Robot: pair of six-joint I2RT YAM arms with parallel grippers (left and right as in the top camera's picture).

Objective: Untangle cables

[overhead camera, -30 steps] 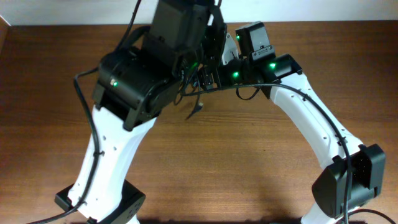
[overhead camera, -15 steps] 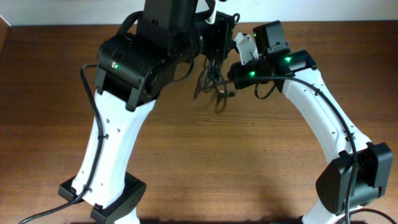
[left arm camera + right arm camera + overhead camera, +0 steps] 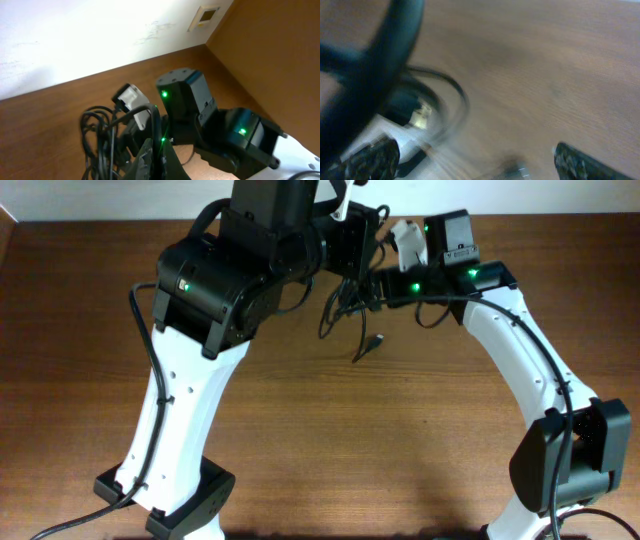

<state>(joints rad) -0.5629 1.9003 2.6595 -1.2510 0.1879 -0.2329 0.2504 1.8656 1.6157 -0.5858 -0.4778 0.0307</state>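
Observation:
My left gripper will move down and to the right in the overhead view and release the piece of cable over bare tabletop (image 3: 436,370) beside the other arm, since the cable bundle hangs midair.
The cables (image 3: 343,308) hang as a loose black bundle of loops between the two arms above the brown table, with one plug end (image 3: 372,345) dangling lowest. In the left wrist view my left gripper (image 3: 159,150) is shut on a strand, and the rest of the cables (image 3: 100,137) droop to its left. The right wrist view is blurred. There my right gripper (image 3: 475,162) stands open, its fingertips (image 3: 370,160) far apart and nothing gripped between them. A blurred cable loop (image 3: 447,87) curves above it.
The left arm's bulky black housing (image 3: 225,280) covers the table's upper left. The right arm's black wrist (image 3: 450,275) sits close to the right of the bundle. A white wall (image 3: 100,35) runs along the table's far edge.
The right arm has pulled away to the right and towards the back. The cables, bunched between the arms before, now hang in open loops with a plug end dangling.

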